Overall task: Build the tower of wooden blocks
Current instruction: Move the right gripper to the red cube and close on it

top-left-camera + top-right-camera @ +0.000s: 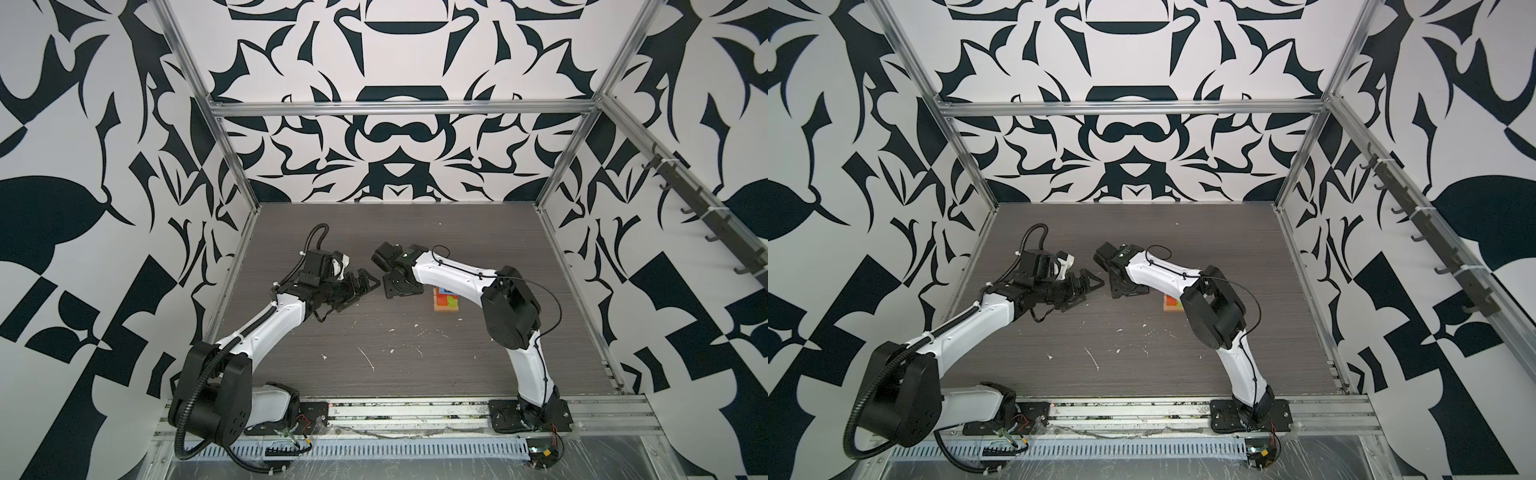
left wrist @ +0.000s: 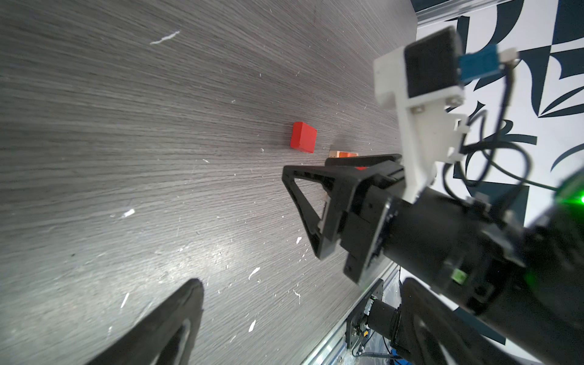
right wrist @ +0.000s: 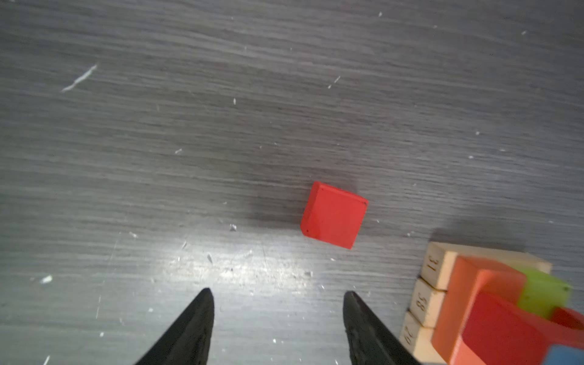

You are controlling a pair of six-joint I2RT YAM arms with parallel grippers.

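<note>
My right gripper moves outward next, then down around the cube's sides, and closes, since the loose red cube [image 3: 333,215] still lies beyond my open fingertips.
The wood block tower [image 1: 446,301] stands right of the table's middle, largely behind my right forearm [image 1: 1171,305]. The right wrist view shows it close up [image 3: 493,309]: tan numbered bars at the bottom, with orange, red, lime green and blue blocks above. A loose red cube [image 3: 333,215] lies flat on the table beside it, also in the left wrist view [image 2: 303,137]; both top views hide it. My right gripper [image 3: 277,294] hangs open above the table just short of the cube, holding nothing. My left gripper [image 1: 365,293] is wide open and empty, facing the right gripper [image 1: 401,289].
The grey wood-grain table [image 1: 374,340] carries white scuffs and specks. Aluminium frame posts [image 1: 232,174] and patterned walls close it in on three sides. A rail with the arm bases [image 1: 395,409] runs along the front edge. My two grippers are almost touching at mid-table.
</note>
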